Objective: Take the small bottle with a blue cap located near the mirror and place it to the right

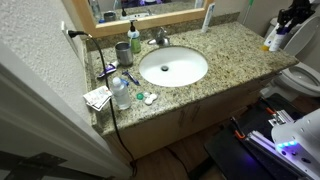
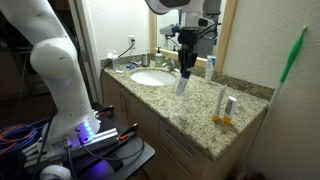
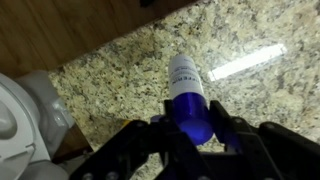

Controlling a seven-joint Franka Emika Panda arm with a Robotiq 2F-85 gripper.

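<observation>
The bare granite (image 2: 203, 114) beside the yellow-based white item is below my gripper. My gripper will go down toward that item next and let go of the bottle where there is free space.
My gripper (image 3: 190, 128) is shut on the small bottle with a blue cap (image 3: 187, 92). I hold it by the cap end, with the white body pointing down at the granite counter (image 3: 120, 70). In an exterior view the gripper (image 2: 185, 62) holds the bottle (image 2: 182, 84) above the counter, just to the right of the sink (image 2: 150, 77). In an exterior view the gripper (image 1: 291, 18) is at the counter's right end. The mirror's wooden lower edge (image 1: 150, 13) runs along the back wall.
A white tube (image 1: 208, 17) stands at the back. A small white item (image 2: 229, 104) with a yellow base stands at the counter's right end. A faucet (image 1: 160, 38), soap dispenser (image 1: 134, 36), grey cup (image 1: 122, 52) and clear bottle (image 1: 120, 92) are left of it. A toilet (image 1: 300, 76) stands beyond the right edge.
</observation>
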